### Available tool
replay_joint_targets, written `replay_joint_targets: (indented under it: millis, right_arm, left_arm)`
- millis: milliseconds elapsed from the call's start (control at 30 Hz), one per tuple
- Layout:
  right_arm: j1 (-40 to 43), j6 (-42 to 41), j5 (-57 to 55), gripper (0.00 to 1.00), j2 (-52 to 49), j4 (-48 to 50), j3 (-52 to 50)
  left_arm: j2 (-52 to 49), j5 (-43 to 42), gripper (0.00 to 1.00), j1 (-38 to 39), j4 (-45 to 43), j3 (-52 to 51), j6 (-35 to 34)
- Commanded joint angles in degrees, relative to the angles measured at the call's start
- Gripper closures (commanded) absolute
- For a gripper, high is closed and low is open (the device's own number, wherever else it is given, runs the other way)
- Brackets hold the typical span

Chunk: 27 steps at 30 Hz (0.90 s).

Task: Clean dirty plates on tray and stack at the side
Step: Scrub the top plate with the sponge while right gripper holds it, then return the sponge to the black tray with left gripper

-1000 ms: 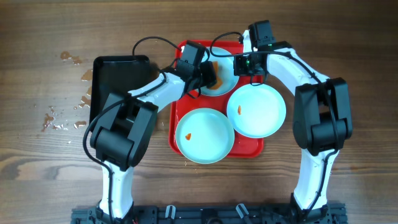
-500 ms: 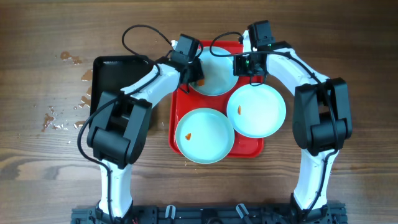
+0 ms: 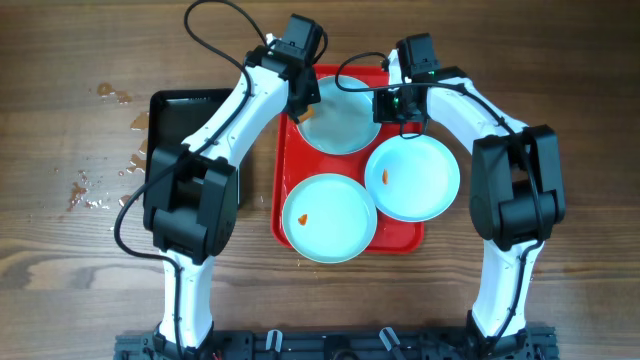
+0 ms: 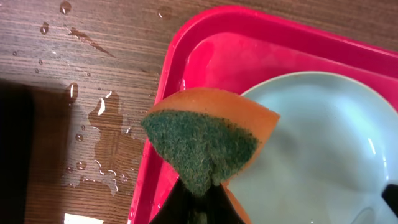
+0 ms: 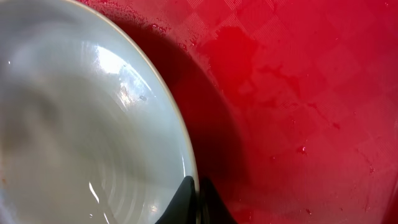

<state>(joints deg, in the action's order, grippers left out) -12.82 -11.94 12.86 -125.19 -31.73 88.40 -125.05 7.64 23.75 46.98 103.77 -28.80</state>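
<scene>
Next I need to move my left gripper left in the overhead view, then down into the black tray [image 3: 182, 122] [image 4: 13, 155] to release the sponge, since the far plate looks wiped.
Three pale blue plates lie on the red tray [image 3: 286, 170]. The far plate [image 3: 338, 118] looks wiped and has no smear. The right plate [image 3: 412, 177] and the near plate [image 3: 329, 218] each carry a small orange smear. My left gripper [image 3: 303, 98] is shut on an orange sponge with a green face [image 4: 205, 140], held over the tray's far left corner beside the far plate [image 4: 323, 149]. My right gripper [image 3: 398, 103] is shut on the far plate's rim [image 5: 184, 155] and holds it in place on the tray floor [image 5: 298, 93].
A black tray [image 3: 185, 125] lies left of the red tray. Water drops and a puddle [image 4: 102, 130] wet the wood by the red tray's far left corner. More drops [image 3: 100, 185] lie on the table's left side.
My left gripper has moved with the sponge from the far plate's middle to its far left edge. The orange smear on that plate is gone. The right gripper has not moved.
</scene>
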Motion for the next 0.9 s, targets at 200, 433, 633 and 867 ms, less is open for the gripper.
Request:
replay_joint_targets:
  millis: [200, 433, 633, 867]
  right_arm:
    - [0.24, 0.20, -4.09, 0.96, 1.49, -0.44, 0.52]
    - [0.24, 1.42, -4.35, 0.96, 2.10, -0.92, 0.55]
    - [0.17, 3.02, -4.61, 0.96, 3.34, -2.97, 0.55]
    - [-2.93, 4.92, -19.41, 0.96, 11.28, -4.44, 0.55]
  left_arm:
    - [8.37, -1.16, 0.96, -4.24, 11.89, 0.94, -2.10]
    - [13.49, -1.07, 0.96, -14.38, 25.86, 0.74, -1.03]
    - [13.46, -0.48, 0.96, -22.10, 23.02, -9.79, 1.64]
    - [13.46, -0.50, 0.96, -28.79, 15.32, -22.40, 1.64]
